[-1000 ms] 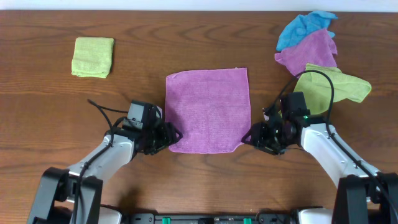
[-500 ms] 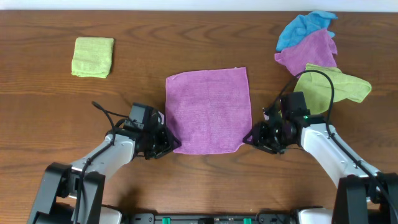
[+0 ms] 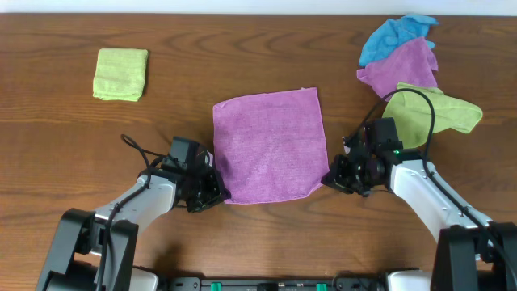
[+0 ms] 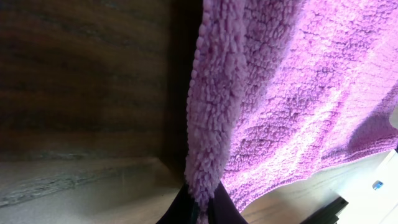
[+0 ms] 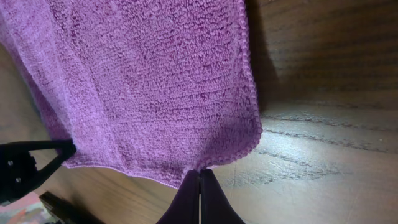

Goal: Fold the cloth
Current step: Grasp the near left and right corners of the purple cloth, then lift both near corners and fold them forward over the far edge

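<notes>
I need to raise my left gripper next, carry the purple cloth's corner outward, then lower it and release it on the purple cloth's far corner facing the yellow-green cloth, because the purple cloth (image 3: 266,145) is unfolded.
The purple cloth (image 3: 266,145) lies spread out on the wooden table between my two arms. My left gripper (image 3: 220,192) is shut on its near left corner. In the left wrist view the fluffy edge of the cloth (image 4: 298,93) bunches and rises from between my left gripper (image 4: 200,208) fingers. My right gripper (image 3: 327,179) is shut on the near right corner. Seen from the right wrist, the hem of the cloth (image 5: 143,81) is pinched at my right gripper (image 5: 199,177) tips.
A folded yellow-green cloth (image 3: 121,74) lies at the back left. A pile of loose cloths sits at the back right: blue (image 3: 392,36), purple (image 3: 408,66) and lime (image 3: 428,113), the lime one close behind my right arm.
Both grippers have closed on the cloth's near corners. The left gripper slid right and slightly nearer the front edge, and the cloth's near edge has shifted and puckered slightly.
</notes>
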`<state>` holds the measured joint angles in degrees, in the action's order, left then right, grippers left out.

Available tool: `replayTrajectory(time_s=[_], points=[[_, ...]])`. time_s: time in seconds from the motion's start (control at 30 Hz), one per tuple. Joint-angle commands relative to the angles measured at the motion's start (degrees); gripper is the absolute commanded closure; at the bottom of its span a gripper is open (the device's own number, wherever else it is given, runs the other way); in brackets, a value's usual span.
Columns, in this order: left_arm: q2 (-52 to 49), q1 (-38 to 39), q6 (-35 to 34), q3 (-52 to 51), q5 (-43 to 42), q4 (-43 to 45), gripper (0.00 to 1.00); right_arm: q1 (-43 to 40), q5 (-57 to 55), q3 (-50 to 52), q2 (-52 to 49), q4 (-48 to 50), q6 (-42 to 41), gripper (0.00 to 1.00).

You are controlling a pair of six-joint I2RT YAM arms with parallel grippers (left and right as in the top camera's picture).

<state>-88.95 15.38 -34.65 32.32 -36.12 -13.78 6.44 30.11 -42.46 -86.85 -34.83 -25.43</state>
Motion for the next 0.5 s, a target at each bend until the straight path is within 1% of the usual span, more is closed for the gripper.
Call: replayTrajectory(time_s=[0.0,0.17,0.27,0.4,0.47], points=[[-2.08,-1.14,-0.04,-2.05,2.69,-1.36,0.94,-0.72,-0.04,0.2,-0.5,-0.04,-0.26,0.98],[-1.95,-4.76,1.33,-1.05,-1.92,-1.38,0.94,-0.72,2.6,0.2,-0.5,1.44,-0.22,0.99],[-1.57,-5.53,3.19,1.2,-3.91,-3.04,0.94,-0.74,5.53,0.2,-0.48,4.85,-0.24,0.99],[-0.24,-5.53,6.91,7.02,-3.02,-8.28,0.94,-0.74,6.91,0.2,-0.48,8.92,-0.24,0.99],[0.33,-5.62,7.76,10.86,-0.48,-10.84,0.94,-0.74,7.52,0.2,-0.48,11.5,-0.35,0.99]])
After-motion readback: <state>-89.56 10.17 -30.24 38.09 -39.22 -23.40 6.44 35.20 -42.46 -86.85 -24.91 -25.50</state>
